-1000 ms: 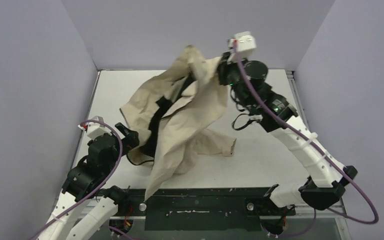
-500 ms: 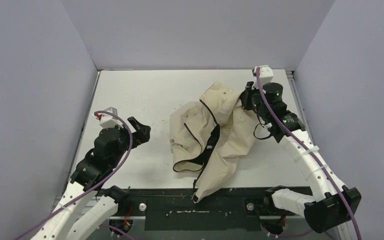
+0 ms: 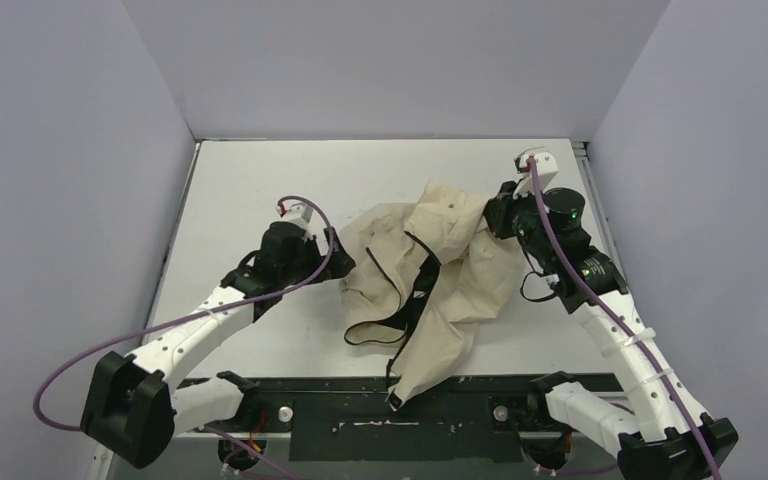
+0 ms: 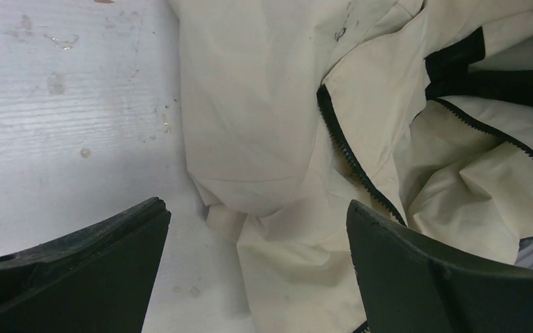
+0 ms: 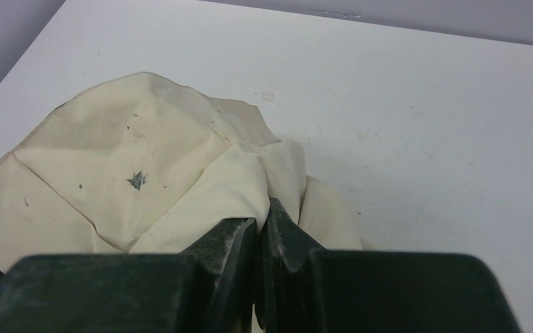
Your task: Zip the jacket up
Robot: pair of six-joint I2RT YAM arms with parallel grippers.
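The open fingers of my left gripper are still above the jacket's edge, so my left gripper will go down slightly outward over the jacket next, onto the fold [image 3: 358,267] [image 4: 279,182] beside the zipper's end.
The beige jacket [image 3: 440,290] lies crumpled on the white table, right of centre, its dark zipper edges [image 3: 410,300] apart and curling down its middle. My right gripper [image 3: 488,214] is at the jacket's upper right corner. In the right wrist view it [image 5: 260,216] is shut on a fold of the beige fabric [image 5: 132,173]. My left gripper [image 3: 339,262] is at the jacket's left edge, low over the table. In the left wrist view it [image 4: 257,232] stands wide open, with beige cloth [image 4: 257,125] and a line of zipper teeth [image 4: 357,170] ahead of and between its fingers.
The white table [image 3: 260,180] is closed in by lilac walls on three sides. A black rail [image 3: 360,410] runs along the front edge, and the jacket's lower hem [image 3: 398,388] hangs over it. Cables loop from both arms.
The right arm has brought the jacket down from high above the table to rest at the right. The left arm has reached in from the left edge to the jacket's left side.
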